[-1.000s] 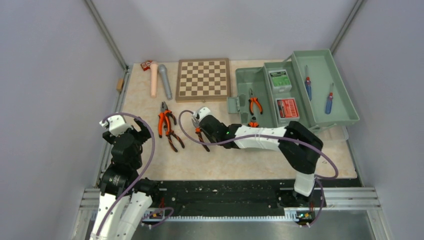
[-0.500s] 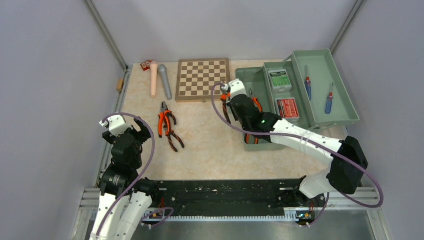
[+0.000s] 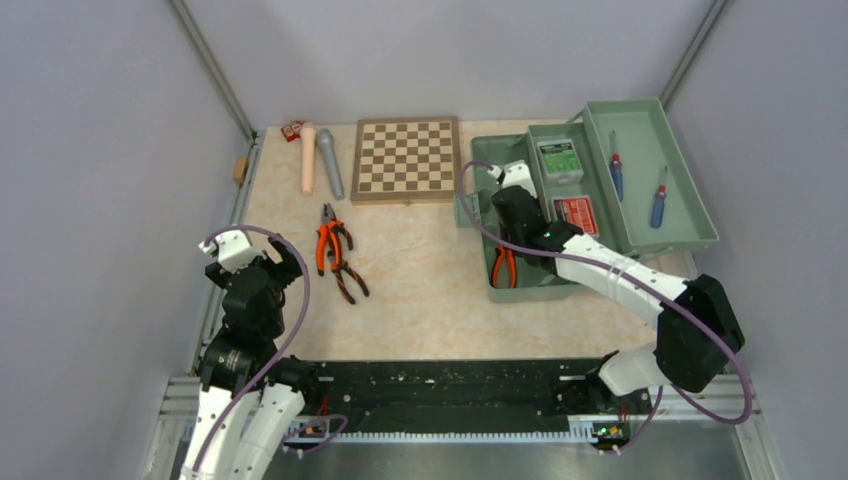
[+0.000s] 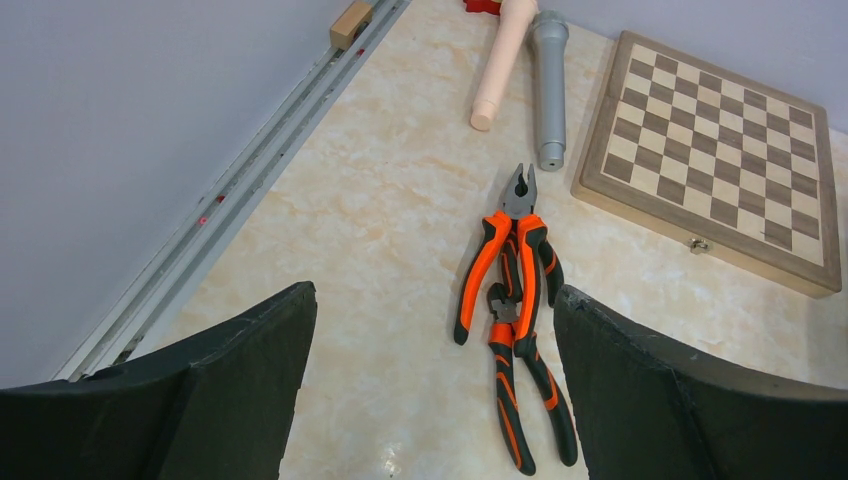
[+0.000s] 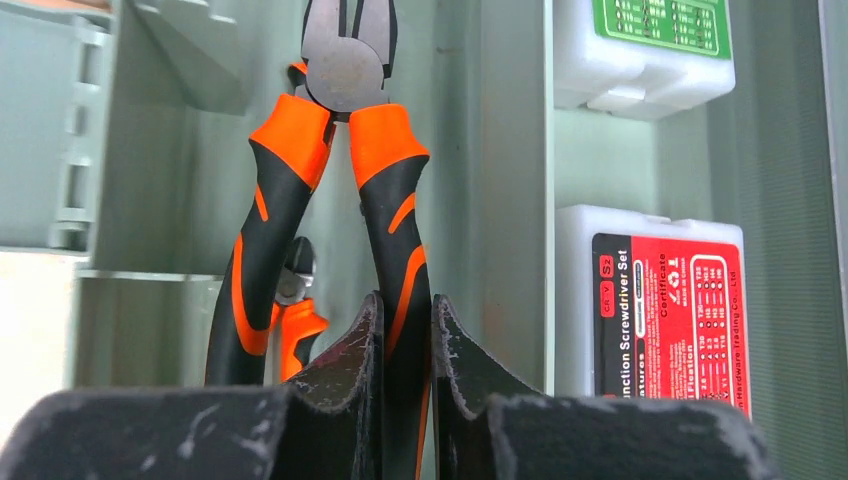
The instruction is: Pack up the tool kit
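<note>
The robot's right gripper will go down and let go of the orange-handled pliers on the bottom of the toolbox's main section beside the red-labelled box's tray (image 5: 455, 205), because that is where other pliers are already packed.
The sage-green toolbox (image 3: 482, 160) lies open at the back right, its trays (image 3: 640, 225) folded out. My right gripper (image 3: 512, 205) hangs over its main compartment, shut (image 5: 407, 305) on one handle of orange-handled pliers (image 5: 345, 150), head pointing away. Another pair (image 3: 503, 265) lies in the compartment beneath. The trays hold a green-labelled box (image 5: 660, 30), a red-labelled box (image 5: 665, 310) and two screwdrivers (image 3: 616, 175) (image 3: 658, 205). Two more pliers (image 4: 510, 250) (image 4: 525, 400) lie on the table ahead of my left gripper (image 4: 432, 300), which is open and holds nothing.
A brown chessboard (image 3: 406, 158) sits at the back centre. A pink cylinder (image 3: 308, 160) and a grey one (image 3: 330, 165) lie to its left, near a small red item (image 3: 292, 130). A metal rail (image 4: 250, 180) and grey walls bound the table.
My right arm swung right from the table's middle, carrying the pliers over the toolbox's main compartment. The left arm and the two table pliers have not moved.
</note>
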### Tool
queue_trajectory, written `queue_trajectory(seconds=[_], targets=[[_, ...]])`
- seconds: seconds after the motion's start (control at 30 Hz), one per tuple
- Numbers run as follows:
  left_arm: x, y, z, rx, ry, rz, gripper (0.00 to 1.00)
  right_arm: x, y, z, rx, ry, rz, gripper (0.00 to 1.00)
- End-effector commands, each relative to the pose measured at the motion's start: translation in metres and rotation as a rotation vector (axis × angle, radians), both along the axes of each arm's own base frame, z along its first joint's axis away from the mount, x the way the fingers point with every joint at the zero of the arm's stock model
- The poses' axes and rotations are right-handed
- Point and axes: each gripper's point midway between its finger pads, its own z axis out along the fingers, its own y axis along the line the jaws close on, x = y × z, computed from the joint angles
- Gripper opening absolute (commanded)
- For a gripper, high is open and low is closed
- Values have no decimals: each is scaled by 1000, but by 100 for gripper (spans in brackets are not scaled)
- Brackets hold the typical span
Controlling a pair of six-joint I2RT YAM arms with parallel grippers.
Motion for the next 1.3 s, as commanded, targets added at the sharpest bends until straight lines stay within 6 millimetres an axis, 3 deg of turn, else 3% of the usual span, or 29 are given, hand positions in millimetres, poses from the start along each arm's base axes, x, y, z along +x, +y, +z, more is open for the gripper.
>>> queue_trajectory(seconds=[0.0,0.3,0.5,0.63,0.8,1.07,1.27], targets=[[3,1,6,4,-28,8,92,17,-8,8,70,-73,-89,0],[4,1,5,4,-23,5,92,29,-15,-47,30,26,-137,0],[5,0,4,6,-20,4,92,37,-23,-57,-2,52,-187,3],[6,0,4,7,-15,3,92,37,-15,-40,51,35,-157,33],[6,0,4,8,-16,2,92,34,4,-7,133,-16,-57,50],[6,0,4,8,-15,2,92,24,51,47,244,-101,121,61],[5,1,5,6,-22,6,92,10,125,51,410,-57,366,64]])
